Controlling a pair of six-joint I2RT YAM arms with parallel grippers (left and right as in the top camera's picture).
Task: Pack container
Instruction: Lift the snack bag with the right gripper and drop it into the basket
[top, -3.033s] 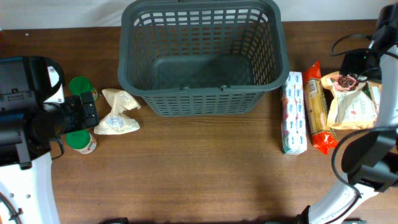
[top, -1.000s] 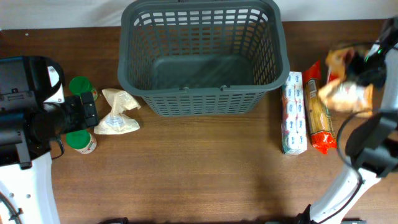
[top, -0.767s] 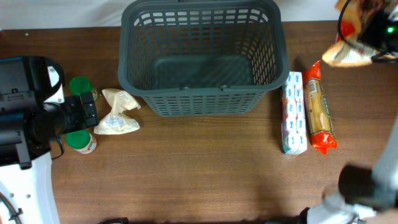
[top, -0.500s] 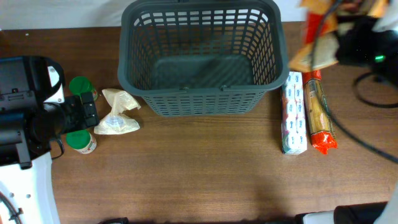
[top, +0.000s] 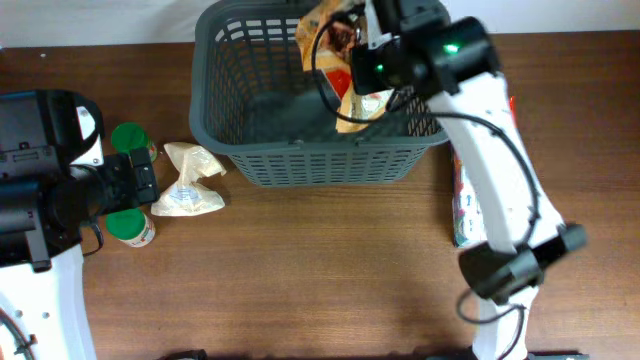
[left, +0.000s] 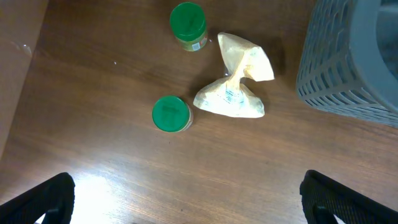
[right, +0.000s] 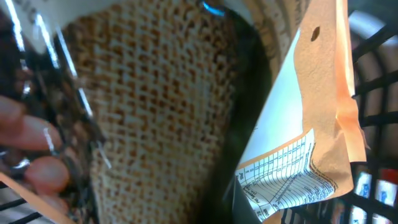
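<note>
The orange-tan snack bag (top: 335, 55) comes down into the basket with my right gripper next for release there, since the basket's open bottom lies below my gripper.
The container (top: 215, 120) is a big dark grey lattice basket at the back middle of the table. Over its right half hangs an orange-tan snack bag (top: 335, 55), with my right gripper (top: 362, 68) shut on it. That bag (right: 155, 112) fills the right wrist view, its burlap print and white label close up, with basket lattice (right: 373, 56) behind it; my own fingers are hidden there. My left gripper (top: 140, 185) stands open at the far left above bare wood (left: 193, 208), holding nothing.
Two green-lidded jars (top: 128, 138) (top: 128, 226) and a crumpled pale bag (top: 190, 180) lie left of the basket, also in the left wrist view (left: 188, 23) (left: 171, 114) (left: 236, 87). A white-and-blue pack (top: 462, 215) lies right of the basket, partly under my right arm.
My right arm has lifted the snack bag off the table's right side and swung it left, from beside the basket to above its inside. The left arm has not moved.
</note>
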